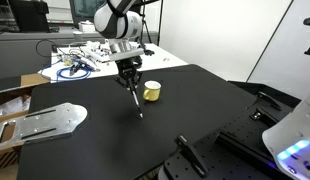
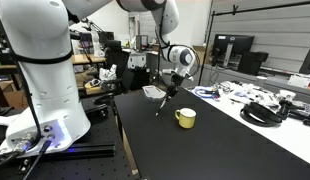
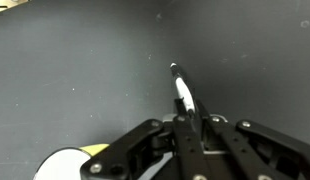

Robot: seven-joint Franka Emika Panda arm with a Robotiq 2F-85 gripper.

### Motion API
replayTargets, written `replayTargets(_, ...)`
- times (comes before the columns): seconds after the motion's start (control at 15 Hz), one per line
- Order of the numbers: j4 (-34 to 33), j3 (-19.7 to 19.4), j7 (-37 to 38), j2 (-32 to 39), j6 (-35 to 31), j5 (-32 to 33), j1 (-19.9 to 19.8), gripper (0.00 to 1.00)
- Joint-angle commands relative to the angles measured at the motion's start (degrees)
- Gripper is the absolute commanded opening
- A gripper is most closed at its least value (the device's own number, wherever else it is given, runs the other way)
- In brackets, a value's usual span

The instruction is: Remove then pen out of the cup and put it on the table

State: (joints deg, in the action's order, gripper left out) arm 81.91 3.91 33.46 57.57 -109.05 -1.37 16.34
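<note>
The pen is still hanging tilted from my gripper. It needs to move from the cup toward the metal plate, then go down toward the black table.
My gripper is shut on the pen, a thin white stick that hangs tilted from the jaws with its tip near the black table. It also shows in an exterior view below the gripper. In the wrist view the pen sticks out from between the closed fingers over the tabletop. The pale yellow cup stands on the table just beside the gripper. The cup appears in an exterior view and at the bottom edge of the wrist view.
A metal plate lies at one table edge. A black bar-shaped fixture sits at the near edge. A cluttered white table with cables stands behind. The robot base is beside the table.
</note>
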Motion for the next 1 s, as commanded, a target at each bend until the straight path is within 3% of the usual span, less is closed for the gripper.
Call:
replayTargets(0.0, -5.43, -0.54, -0.86, 4.22, 4.02, -1.50, 0.64, 0.03)
replayTargets(0.93, -2.64, -0.84, 0.19, 6.81, -11.48, -2.19, 2.88, 0.03)
